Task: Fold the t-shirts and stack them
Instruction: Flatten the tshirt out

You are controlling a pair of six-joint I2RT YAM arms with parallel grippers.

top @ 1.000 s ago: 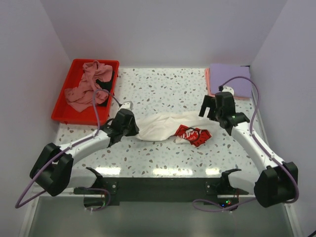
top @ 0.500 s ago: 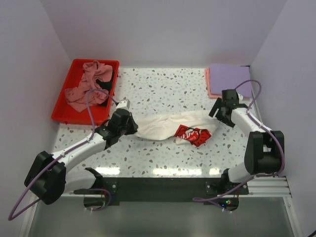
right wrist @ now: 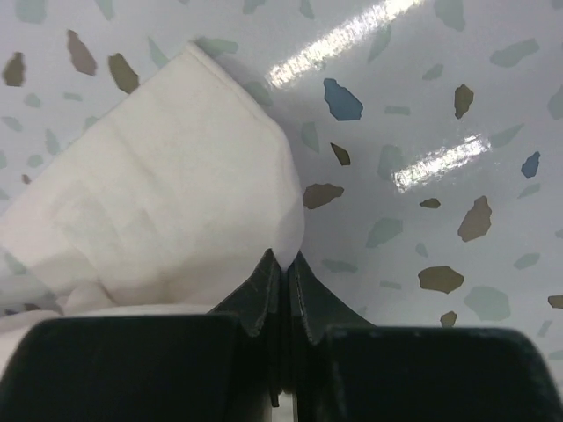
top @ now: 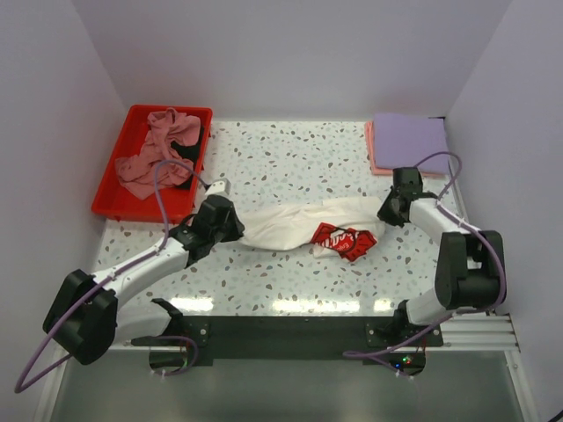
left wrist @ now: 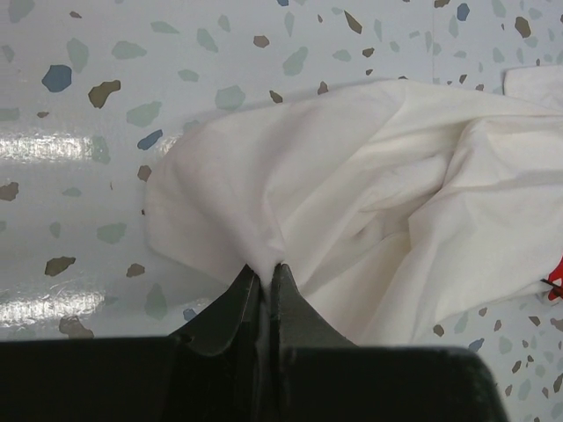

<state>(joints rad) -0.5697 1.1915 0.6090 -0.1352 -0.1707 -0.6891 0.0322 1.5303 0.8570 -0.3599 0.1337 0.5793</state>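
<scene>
I will next raise my left gripper and let go of the shirt's end high above the tabletop, so that the shirt drops onto the table more spread out than it is now.
A white t-shirt with a red print lies crumpled across the table's middle. My left gripper is shut on its left end; the left wrist view shows white cloth pinched between the closed jaws. My right gripper is shut on the shirt's right end, a thin white edge caught between its jaws. A lavender t-shirt lies folded on a salmon-pink one at the back right. A dusty-pink t-shirt and a black one lie crumpled in the tray.
A red plastic tray stands at the back left. White walls close in the speckled table on three sides. The arm bases sit at the near edge.
My right gripper has dropped from above the table to the shirt's right end and closed on it. The left gripper has stayed shut on the left end.
</scene>
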